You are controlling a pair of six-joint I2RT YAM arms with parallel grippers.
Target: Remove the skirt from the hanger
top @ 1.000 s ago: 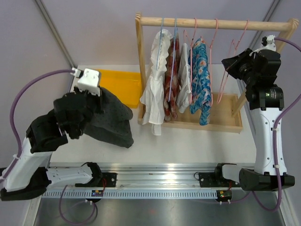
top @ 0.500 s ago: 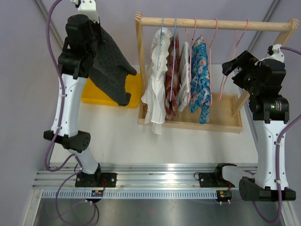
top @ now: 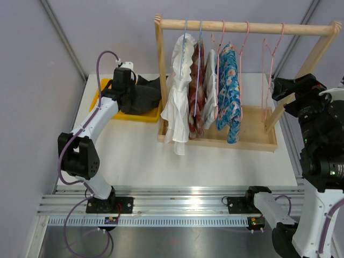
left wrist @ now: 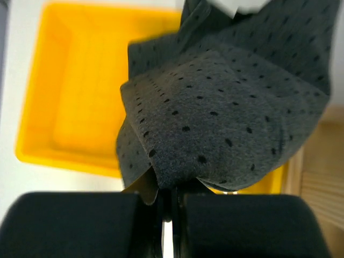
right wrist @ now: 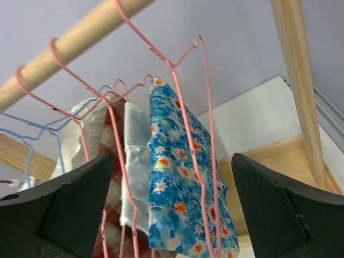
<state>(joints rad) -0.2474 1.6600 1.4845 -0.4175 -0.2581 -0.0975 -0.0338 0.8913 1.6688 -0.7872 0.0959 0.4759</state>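
Observation:
My right gripper goes left in the top view next, onto the near arm (top: 241, 58) (right wrist: 114, 122) of the floral garment's pink hanger, since it still carries cloth.
The skirt (top: 144, 98) is dark grey cloth with black dots, off its hanger and bunched over the yellow bin (top: 104, 90). My left gripper (top: 125, 85) is shut on a fold of it. In the left wrist view the skirt (left wrist: 226, 118) drapes from the gripper (left wrist: 171, 196) into the bin (left wrist: 70, 107). The empty pink hanger (top: 267, 67) hangs at the right end of the wooden rod (top: 242, 26). My right gripper (top: 281, 88) stands open just right of it, holding nothing. From the right wrist, the hanger (right wrist: 189, 140) hangs in front of the gripper (right wrist: 172, 161).
The wooden rack's base tray (top: 252, 137) sits on the white table. On other hangers are a white garment (top: 177, 102), a red plaid one (top: 196, 91) and a blue floral one (top: 228, 80). The rack's right post (top: 301, 75) is close to my right gripper.
My left arm swung up high with the skirt, then down over the yellow bin. My right gripper opened off the pink hanger and drew back to the right.

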